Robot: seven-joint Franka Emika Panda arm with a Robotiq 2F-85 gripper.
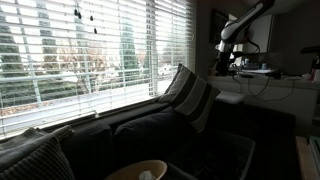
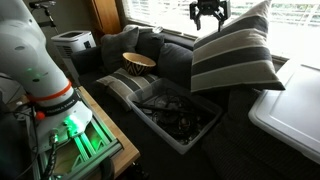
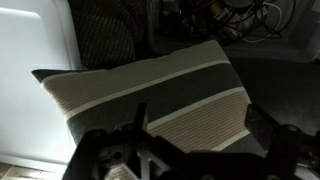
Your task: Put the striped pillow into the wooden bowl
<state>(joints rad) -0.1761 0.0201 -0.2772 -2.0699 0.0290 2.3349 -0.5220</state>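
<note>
My gripper moves outward toward the window next, turning, then lowers to the pillow's top fabric point(image 1: 201, 81) point(image 3: 196, 138), since its open fingers still hang above it.
The striped pillow point(image 2: 235, 55) leans upright on the dark sofa by the window, with broad dark grey and cream stripes. It also shows in an exterior view point(image 1: 190, 95) and fills the wrist view point(image 3: 150, 95). My gripper point(image 2: 208, 13) hangs open and empty just above the pillow's top edge. In the wrist view my two fingers point(image 3: 200, 125) are spread apart over the pillow and hold nothing. The wooden bowl point(image 2: 139, 62) sits on the sofa seat further along, apart from the pillow. It also shows at the bottom of an exterior view point(image 1: 137, 170).
A clear plastic bin of cables point(image 2: 175, 112) stands on the sofa. A finely ribbed cushion point(image 1: 35, 160) lies near the bowl. A white table point(image 2: 290, 115) is beside the pillow and a white vented appliance point(image 2: 70, 42) stands behind my base. Window blinds point(image 1: 90, 50) run behind the sofa.
</note>
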